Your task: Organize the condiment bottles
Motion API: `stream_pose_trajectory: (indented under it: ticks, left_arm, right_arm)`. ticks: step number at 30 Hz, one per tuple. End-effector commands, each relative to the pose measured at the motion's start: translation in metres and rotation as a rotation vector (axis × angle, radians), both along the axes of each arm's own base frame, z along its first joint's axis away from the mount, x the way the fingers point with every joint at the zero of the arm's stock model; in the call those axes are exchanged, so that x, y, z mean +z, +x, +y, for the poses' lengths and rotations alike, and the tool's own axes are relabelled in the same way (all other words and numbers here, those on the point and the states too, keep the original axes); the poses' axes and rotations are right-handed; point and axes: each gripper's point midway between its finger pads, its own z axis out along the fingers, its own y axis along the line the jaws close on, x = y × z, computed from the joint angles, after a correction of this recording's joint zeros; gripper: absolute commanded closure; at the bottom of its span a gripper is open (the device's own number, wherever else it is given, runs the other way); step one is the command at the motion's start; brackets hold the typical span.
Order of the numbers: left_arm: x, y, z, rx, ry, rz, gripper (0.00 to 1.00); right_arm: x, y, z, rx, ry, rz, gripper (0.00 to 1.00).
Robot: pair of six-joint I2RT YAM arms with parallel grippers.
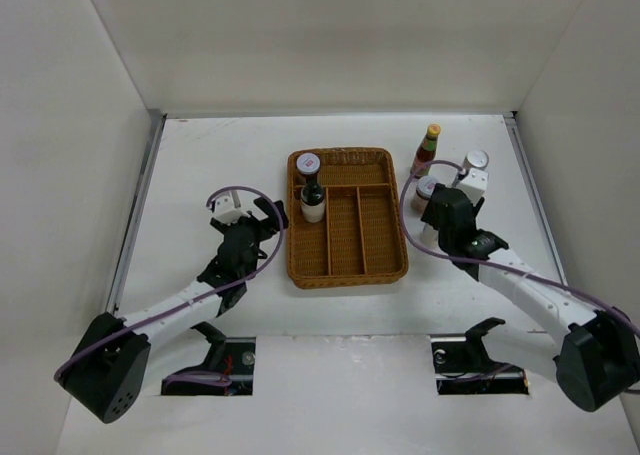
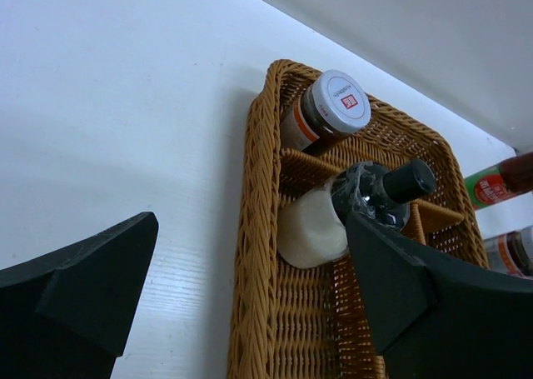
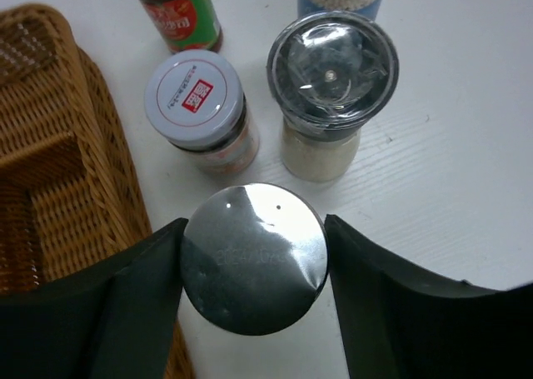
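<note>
Next, my right gripper lifts the shaker over the tray (image 1: 380, 265), lowers and releases it, as the bottle section's empty near end (image 1: 311, 249) lies to its left in the top view.
The brown wicker tray (image 1: 380, 265) holds a white-lidded jar (image 1: 308, 163) in its back compartment and a dark black-capped bottle (image 1: 313, 193) in its left compartment; both also show in the left wrist view, the jar (image 2: 333, 108) and the bottle (image 2: 383, 191). My left gripper (image 1: 262, 215) is open and empty at the tray's left rim (image 2: 250, 229). My right gripper (image 3: 254, 250) is shut on a silver-lidded shaker (image 3: 254, 258), standing on the table right of the tray. Beyond it stand a white-lidded jar (image 3: 196, 108), a clear-topped grinder (image 3: 331, 79) and the red sauce bottle (image 3: 176, 12).
The red sauce bottle with yellow cap (image 1: 426, 150) and another jar (image 1: 476, 161) stand at the back right. White walls enclose the table on three sides. The tray's middle and right compartments (image 1: 365, 230) hold nothing.
</note>
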Motion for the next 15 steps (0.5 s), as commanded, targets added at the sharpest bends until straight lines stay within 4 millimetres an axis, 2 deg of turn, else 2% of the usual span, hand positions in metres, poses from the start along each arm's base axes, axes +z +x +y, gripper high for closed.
stream_pose_trajectory:
  ticks: [1, 3, 6, 8, 9, 11, 13, 15]
  left_arm:
    - [0.013, 0.001, 0.004, 0.009, -0.059, -0.054, 0.0]
    - [0.011, 0.001, 0.007, 0.02, -0.063, -0.052, 0.0]
    - [0.007, 0.003, 0.011, 0.04, -0.066, -0.045, 0.0]
    - [0.003, 0.003, 0.012, 0.044, -0.069, -0.038, 0.0]
    - [0.002, 0.004, 0.013, 0.047, -0.073, -0.036, 0.0]
    - [0.001, 0.004, 0.016, 0.058, -0.075, -0.033, 0.0]
    - [-0.002, 0.005, 0.021, 0.075, -0.082, -0.031, 0.01]
    - [-0.006, 0.004, 0.028, 0.096, -0.092, -0.027, 0.01]
  right_arm:
    - [0.024, 0.016, 0.01, 0.013, 0.067, -0.082, 0.38]
    - [0.041, 0.01, 0.003, -0.01, 0.073, -0.138, 0.5]
    - [0.083, -0.007, 0.002, -0.015, 0.082, -0.253, 0.53]
    - [0.116, -0.018, 0.011, 0.016, 0.102, -0.33, 0.54]
    - [0.134, -0.025, 0.024, 0.062, 0.122, -0.37, 0.54]
    - [0.156, -0.032, 0.05, 0.149, 0.163, -0.416, 0.54]
    - [0.173, -0.036, 0.102, 0.308, 0.194, -0.437, 0.53]
    - [0.177, -0.038, 0.146, 0.431, 0.198, -0.431, 0.53]
